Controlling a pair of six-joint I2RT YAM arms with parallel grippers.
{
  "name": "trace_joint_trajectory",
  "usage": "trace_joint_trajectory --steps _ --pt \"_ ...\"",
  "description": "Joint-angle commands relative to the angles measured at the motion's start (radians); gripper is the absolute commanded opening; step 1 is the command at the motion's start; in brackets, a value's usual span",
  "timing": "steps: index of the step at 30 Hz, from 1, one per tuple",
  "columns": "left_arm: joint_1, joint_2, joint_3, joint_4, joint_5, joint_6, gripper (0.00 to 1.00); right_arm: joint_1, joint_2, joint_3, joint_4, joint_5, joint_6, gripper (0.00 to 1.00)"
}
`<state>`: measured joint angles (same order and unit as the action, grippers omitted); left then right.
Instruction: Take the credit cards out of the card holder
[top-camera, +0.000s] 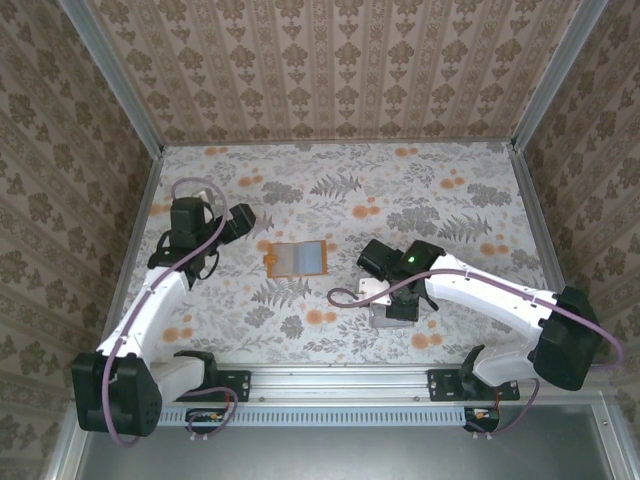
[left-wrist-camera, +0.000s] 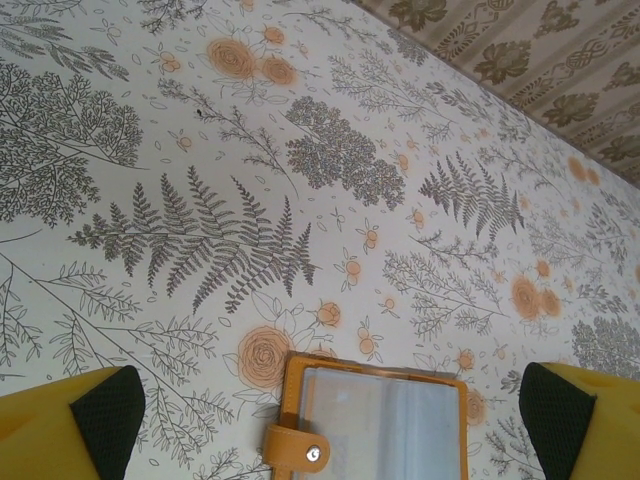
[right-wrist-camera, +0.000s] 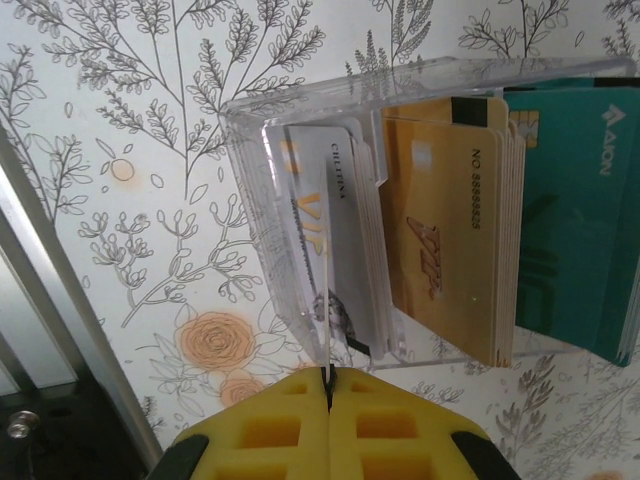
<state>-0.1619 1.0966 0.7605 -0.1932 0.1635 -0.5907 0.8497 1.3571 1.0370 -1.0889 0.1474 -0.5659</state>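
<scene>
My right gripper is already over the clear tray's section of white cards, so I should next lower it into that section and release the thin credit card (right-wrist-camera: 324, 320).
The orange card holder (top-camera: 297, 258) lies open and flat mid-table, its grey-blue inner face up. In the left wrist view the card holder (left-wrist-camera: 375, 420) shows clear sleeves and a strap with a metal snap. My left gripper (top-camera: 236, 224) hovers just left of it, open; the left gripper (left-wrist-camera: 332, 400) has its yellow fingers (left-wrist-camera: 100, 420) wide on both sides of the holder, touching nothing. My right gripper (right-wrist-camera: 328, 378) is shut on a thin credit card (right-wrist-camera: 324, 320), seen edge-on. That card stands over the left compartment of a clear tray (right-wrist-camera: 300, 100).
The clear tray (top-camera: 391, 314) sits right of the holder under the right gripper (top-camera: 388, 292). It holds white cards (right-wrist-camera: 350, 230), tan-gold cards (right-wrist-camera: 440, 220) and teal cards (right-wrist-camera: 575, 200), all on edge. A metal rail (right-wrist-camera: 60, 300) runs along the near table edge.
</scene>
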Motion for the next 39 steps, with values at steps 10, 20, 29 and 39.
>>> trace_joint_trajectory --steps 10,20,29,39 --pt "0.006 -0.022 -0.027 0.002 0.028 -0.001 1.0 0.018 0.027 -0.048 0.081 0.007 -0.054 0.0" --pt "0.004 -0.021 -0.025 -0.016 0.06 0.007 1.0 0.018 0.057 -0.081 0.156 0.067 -0.017 0.19" --pt "-0.011 -0.004 -0.01 -0.074 0.062 0.035 1.0 0.002 0.058 -0.015 0.26 0.144 0.125 0.19" --pt "-0.064 0.038 0.014 -0.114 0.095 0.053 1.0 -0.028 0.248 0.239 0.277 0.307 0.603 0.0"
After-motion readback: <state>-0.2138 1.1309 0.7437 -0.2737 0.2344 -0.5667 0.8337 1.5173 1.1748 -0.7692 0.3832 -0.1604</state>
